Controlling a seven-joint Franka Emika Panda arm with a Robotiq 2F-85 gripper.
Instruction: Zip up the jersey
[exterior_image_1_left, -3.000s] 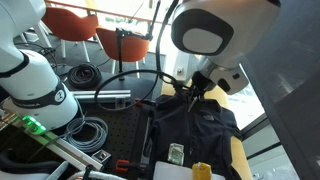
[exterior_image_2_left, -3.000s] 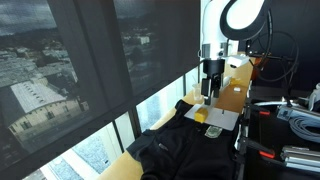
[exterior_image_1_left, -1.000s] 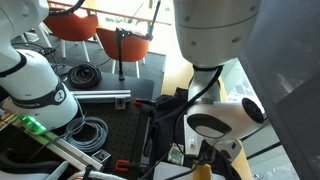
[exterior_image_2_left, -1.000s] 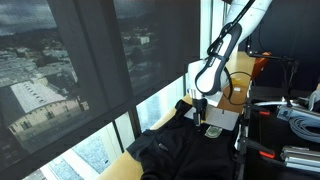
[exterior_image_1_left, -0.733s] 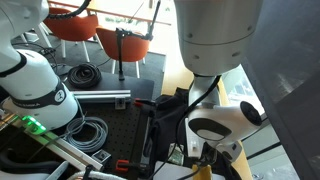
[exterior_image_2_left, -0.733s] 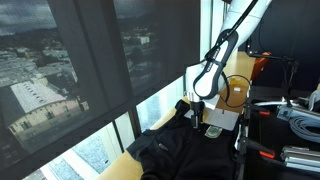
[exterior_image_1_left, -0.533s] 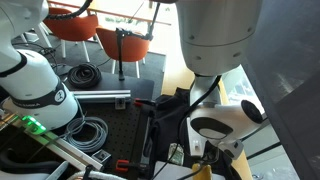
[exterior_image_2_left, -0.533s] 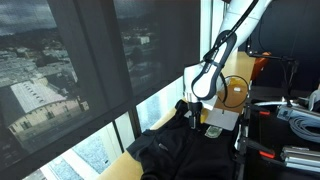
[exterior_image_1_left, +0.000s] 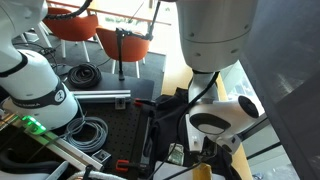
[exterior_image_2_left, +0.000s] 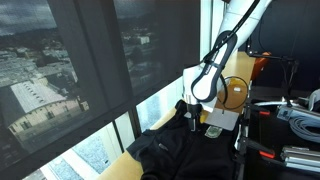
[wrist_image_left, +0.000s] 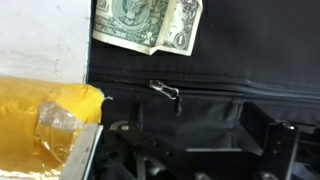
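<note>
I need to shift my gripper left in the wrist view next, onto the metal zipper pull (wrist_image_left: 165, 90), because the zipper pull is off the middle of my fingers toward that side.
The black jersey (exterior_image_2_left: 172, 150) lies spread on the table by the window and also shows in an exterior view (exterior_image_1_left: 166, 108). In the wrist view the jersey (wrist_image_left: 250, 50) fills most of the frame, with its zipper line running across and a small metal zipper pull (wrist_image_left: 165, 90) lying on it. My gripper (wrist_image_left: 192, 140) hangs just above the fabric near the pull, fingers apart and empty. It shows in both exterior views (exterior_image_1_left: 205, 150) (exterior_image_2_left: 193, 118), low over the jersey.
A dollar bill (wrist_image_left: 148, 25) lies on the jersey beside the zipper, also seen in an exterior view (exterior_image_1_left: 176, 154). A yellow object (wrist_image_left: 45, 125) sits by the jersey's edge. Coiled black cables (exterior_image_1_left: 85, 130) and my own white base (exterior_image_1_left: 40, 95) stand nearby. A white board (exterior_image_2_left: 222, 119) lies under the jersey's end.
My gripper has shifted a little along the jersey toward the window side and come down low over the fabric. The jersey and the bill have not moved.
</note>
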